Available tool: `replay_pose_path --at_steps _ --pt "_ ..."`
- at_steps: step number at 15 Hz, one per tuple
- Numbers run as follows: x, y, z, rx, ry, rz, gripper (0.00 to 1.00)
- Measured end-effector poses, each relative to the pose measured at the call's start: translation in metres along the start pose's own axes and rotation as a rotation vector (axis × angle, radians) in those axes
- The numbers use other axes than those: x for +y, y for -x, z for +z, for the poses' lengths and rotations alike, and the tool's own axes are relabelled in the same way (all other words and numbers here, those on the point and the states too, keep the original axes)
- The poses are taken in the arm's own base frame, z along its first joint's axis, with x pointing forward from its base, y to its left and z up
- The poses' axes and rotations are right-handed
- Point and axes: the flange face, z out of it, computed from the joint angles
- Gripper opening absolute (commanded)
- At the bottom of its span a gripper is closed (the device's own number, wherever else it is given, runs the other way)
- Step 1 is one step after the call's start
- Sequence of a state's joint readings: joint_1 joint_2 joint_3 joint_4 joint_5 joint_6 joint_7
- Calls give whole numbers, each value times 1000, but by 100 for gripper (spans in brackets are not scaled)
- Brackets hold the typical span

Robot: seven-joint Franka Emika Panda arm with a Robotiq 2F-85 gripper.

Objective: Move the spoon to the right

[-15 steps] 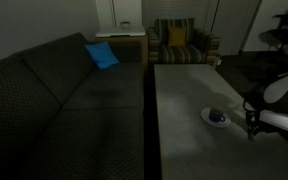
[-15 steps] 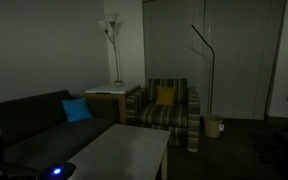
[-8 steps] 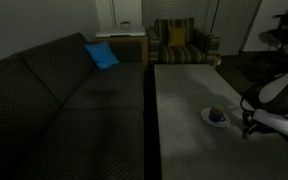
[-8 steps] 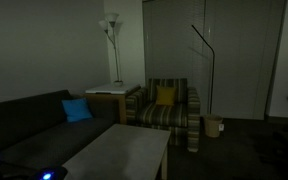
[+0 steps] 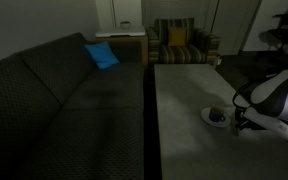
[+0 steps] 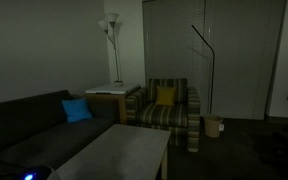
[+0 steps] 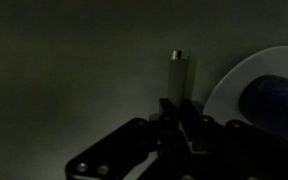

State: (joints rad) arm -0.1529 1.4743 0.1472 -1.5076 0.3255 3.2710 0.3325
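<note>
My gripper moves away from the saucer (image 5: 214, 119) next and releases the spoon on bare grey tabletop, since that place lies to its left in the wrist view.
In the wrist view a thin silvery-grey spoon (image 7: 177, 72) sticks up and away from between my gripper's (image 7: 177, 105) dark fingers, which are closed on its lower end. Just right of it lies the small white saucer (image 7: 232, 88) with a dark round item (image 7: 280, 100) on it. In an exterior view my gripper (image 5: 241, 123) is low over the grey table (image 5: 184, 100), close beside the saucer (image 5: 214, 119) on its right. The spoon is too small and dark to make out there.
A dark sofa (image 5: 54, 100) with a blue cushion (image 5: 101, 56) runs along the table's left side. A striped armchair (image 5: 181, 42) stands behind the table. A floor lamp (image 6: 111, 40) and a side table (image 6: 112, 92) stand by the wall. The room is dim.
My arm has moved left along the table, bringing the gripper closer to the saucer. The saucer has not moved.
</note>
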Motion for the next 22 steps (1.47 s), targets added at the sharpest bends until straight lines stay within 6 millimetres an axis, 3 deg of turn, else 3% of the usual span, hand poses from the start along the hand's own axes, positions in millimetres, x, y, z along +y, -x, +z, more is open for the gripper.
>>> replay_pose_path --at_steps 8,9,15,19,22 --pt "27 -2 3 -9 55 13 4" --pt "27 -2 3 -9 55 15 34" --pt "25 0 3 -11 51 19 76" --pt "30 -3 3 -12 54 31 100" --pt "38 0 6 -103 94 28 100"
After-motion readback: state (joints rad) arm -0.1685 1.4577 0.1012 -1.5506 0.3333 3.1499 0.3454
